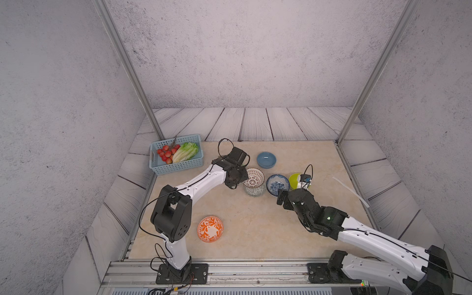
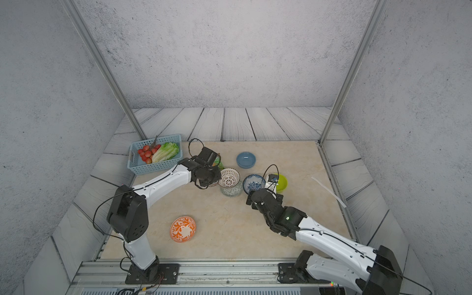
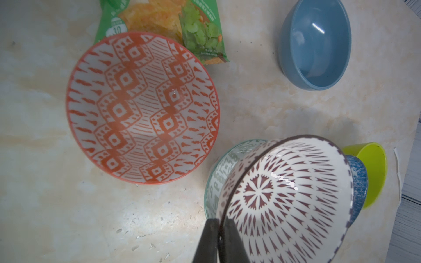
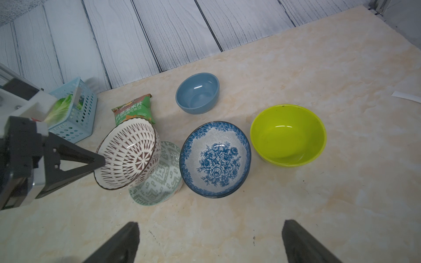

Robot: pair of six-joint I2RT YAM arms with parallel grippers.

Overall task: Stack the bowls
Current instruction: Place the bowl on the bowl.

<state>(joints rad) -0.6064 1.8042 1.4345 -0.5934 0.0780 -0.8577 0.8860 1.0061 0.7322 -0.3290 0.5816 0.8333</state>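
The dark-lattice white bowl still hangs above the grey-green geometric bowl. Next, it goes down into that bowl with my left gripper, which then releases the held bowl's rim.
My left gripper is shut on the rim of the dark-lattice white bowl, holding it tilted just over the grey-green geometric bowl. Beside them lie the blue-floral bowl, the lime-green bowl and, farther back, the slate-blue bowl. An orange-geometric bowl sits under the left wrist, hidden in both top views. The orange-scroll bowl lies alone near the front. My right gripper hovers open and empty on the near side of the blue-floral bowl.
A blue mesh basket with round red fruits and lettuce stands at the back left. A green snack bag lies behind the orange-geometric bowl. A white strip lies near the right edge. Metal posts stand at both back corners.
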